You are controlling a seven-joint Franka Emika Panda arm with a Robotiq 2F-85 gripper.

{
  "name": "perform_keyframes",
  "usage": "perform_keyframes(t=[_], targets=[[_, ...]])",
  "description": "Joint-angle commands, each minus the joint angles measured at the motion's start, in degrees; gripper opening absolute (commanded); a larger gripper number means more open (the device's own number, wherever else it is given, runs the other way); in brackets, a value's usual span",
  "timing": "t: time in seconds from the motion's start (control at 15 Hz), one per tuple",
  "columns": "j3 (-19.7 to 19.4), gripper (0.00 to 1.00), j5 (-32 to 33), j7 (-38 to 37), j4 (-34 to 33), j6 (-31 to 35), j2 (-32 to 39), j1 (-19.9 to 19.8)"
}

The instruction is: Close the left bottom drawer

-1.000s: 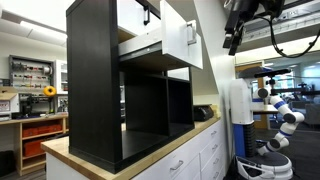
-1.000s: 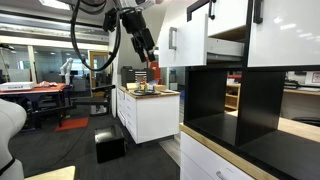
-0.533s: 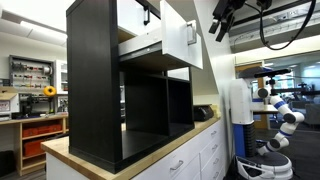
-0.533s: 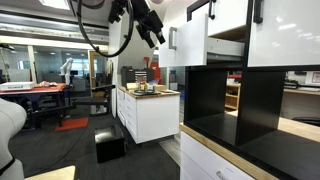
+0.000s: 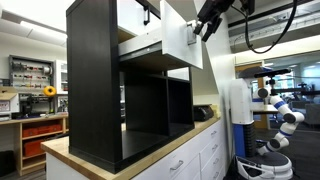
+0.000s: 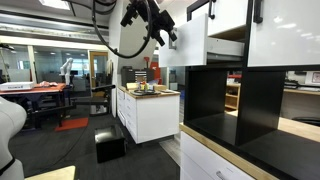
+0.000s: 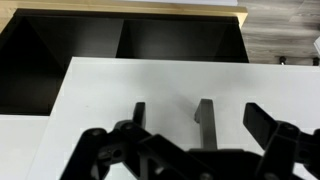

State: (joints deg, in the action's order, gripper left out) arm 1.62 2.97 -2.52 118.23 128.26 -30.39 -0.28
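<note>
Next I will advance my gripper toward the white drawer front and close around the small dark handle point(image 7: 207, 122), since that handle already lines up between my open fingers.
The left bottom drawer point(image 5: 183, 42) stands pulled out of the tall black shelf unit point(image 5: 95, 85). It has a flat white front, a small grey metal handle point(image 5: 189, 33) and pale sides. It also shows in an exterior view point(image 6: 186, 45). My gripper point(image 5: 207, 25) hovers right in front of the drawer front, also seen in an exterior view point(image 6: 168, 34). In the wrist view the white front point(image 7: 110, 95) fills the picture and the grey handle point(image 7: 204, 110) lies between my open fingers point(image 7: 200, 122). Whether I touch the front cannot be told.
The shelf unit stands on a wooden countertop point(image 5: 140, 155) over white counter drawers point(image 5: 190, 160). Another white-fronted drawer point(image 6: 228, 18) sits closed higher up. A white cabinet island point(image 6: 150, 112) and a white robot point(image 5: 280, 120) stand in the room.
My arm has moved a little up and closer to the drawer front. The drawer has not moved.
</note>
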Motion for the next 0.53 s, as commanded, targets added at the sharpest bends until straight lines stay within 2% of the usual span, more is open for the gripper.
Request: perform_keyframes(t=[0.0,0.07,0.13,0.47], targets=[[-0.66,1.00,0.36,1.11,-2.01,4.15,4.15,-0.27],[-0.65,0.75,0.42,0.95,-2.09,4.49,4.78,-0.34],[-0.55,0.74,0.67,0.61,-2.19,4.64,5.32,-0.52],[0.02,0.41,1.22,-0.35,-2.00,2.39,3.88,-0.71]])
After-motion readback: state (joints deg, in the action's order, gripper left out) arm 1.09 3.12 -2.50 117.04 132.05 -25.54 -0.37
